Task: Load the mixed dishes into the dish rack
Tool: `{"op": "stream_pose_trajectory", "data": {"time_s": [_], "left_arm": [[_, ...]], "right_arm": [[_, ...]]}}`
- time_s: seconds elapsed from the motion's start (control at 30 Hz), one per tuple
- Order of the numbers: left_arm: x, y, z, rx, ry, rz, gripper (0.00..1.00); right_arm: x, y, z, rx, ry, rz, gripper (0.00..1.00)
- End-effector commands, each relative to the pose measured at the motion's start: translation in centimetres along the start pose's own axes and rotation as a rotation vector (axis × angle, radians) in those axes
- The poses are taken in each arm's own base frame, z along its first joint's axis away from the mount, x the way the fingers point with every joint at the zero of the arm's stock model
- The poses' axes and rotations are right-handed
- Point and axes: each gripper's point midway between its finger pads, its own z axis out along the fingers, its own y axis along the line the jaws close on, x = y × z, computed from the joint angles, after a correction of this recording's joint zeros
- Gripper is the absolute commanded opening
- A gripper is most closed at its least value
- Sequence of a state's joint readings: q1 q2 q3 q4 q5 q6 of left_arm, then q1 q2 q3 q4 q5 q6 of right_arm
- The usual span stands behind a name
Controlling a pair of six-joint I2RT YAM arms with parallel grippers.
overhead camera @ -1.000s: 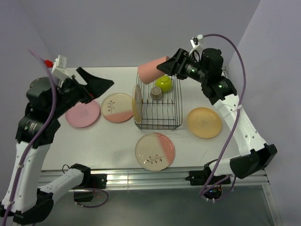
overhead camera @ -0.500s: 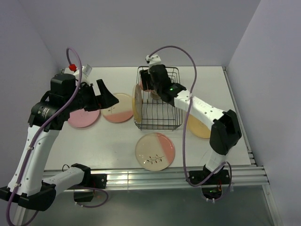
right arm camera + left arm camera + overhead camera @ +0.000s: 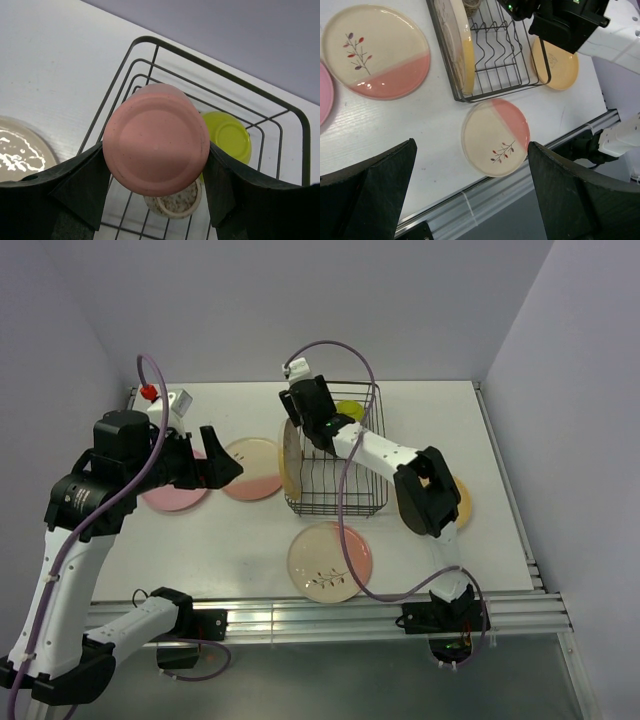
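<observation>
My right gripper lowers the tumbler [image 3: 156, 139] into the rack's far corner [image 3: 141, 79] on the cream-and-yellow plate's side next and releases it, since the lime-green bowl and grey cup leave room.
My right gripper [image 3: 156, 150] is shut on the salmon-pink tumbler [image 3: 156, 139], whose base faces the wrist camera, over the far left part of the black wire dish rack [image 3: 210, 65]. Below it in the rack are the tiny grey cup [image 3: 175, 204] and the lime-green bowl [image 3: 229, 136]. In the top view that gripper [image 3: 305, 420] hides the tumbler. A cream-and-yellow plate [image 3: 291, 458] stands on edge at the left end of the rack [image 3: 340, 502]. My left gripper [image 3: 471, 146] is open and empty, high over a cream-and-pink plate [image 3: 495, 137].
On the table lie a plain pink plate [image 3: 170, 492], a second cream-and-pink plate [image 3: 250, 468] left of the rack, and an orange-yellow plate [image 3: 462, 502] to its right, partly under my right arm. The table's front rail [image 3: 300, 615] runs close to the front plate [image 3: 330, 560].
My right arm has swung the tumbler from high at the rack's far side, down over its far left part. My left gripper has dropped a little and shifted slightly.
</observation>
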State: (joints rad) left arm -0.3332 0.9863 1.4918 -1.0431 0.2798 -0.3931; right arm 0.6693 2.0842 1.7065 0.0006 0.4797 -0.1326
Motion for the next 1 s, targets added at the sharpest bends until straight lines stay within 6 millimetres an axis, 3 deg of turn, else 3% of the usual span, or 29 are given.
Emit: {"op": "stream_pose_trajectory", "data": {"time_s": [0.0,0.13,0.37,0.97], "left_arm": [[0.4,1.0,-0.4,-0.043,-0.004,0.048,0.99],[0.5,1.5,-0.3,-0.067,-0.002,0.059,0.99],[0.5,1.8,0.2,-0.077,0.009,0.072,0.99],[1.2,1.9,1.4,-0.075,0.055,0.041,0.99]], "right_arm": [[-4.4,-0.9,1.2,0.044,-0.097,0.028,0.00],[-5.0,-0.9,2.6,0.034,-0.101,0.063,0.00],[-3.4,-1.3,3.5,0.009,-0.026,0.133,0.00],[1.5,-0.7,3.0,-0.046,0.097,0.210,0.00]]}}
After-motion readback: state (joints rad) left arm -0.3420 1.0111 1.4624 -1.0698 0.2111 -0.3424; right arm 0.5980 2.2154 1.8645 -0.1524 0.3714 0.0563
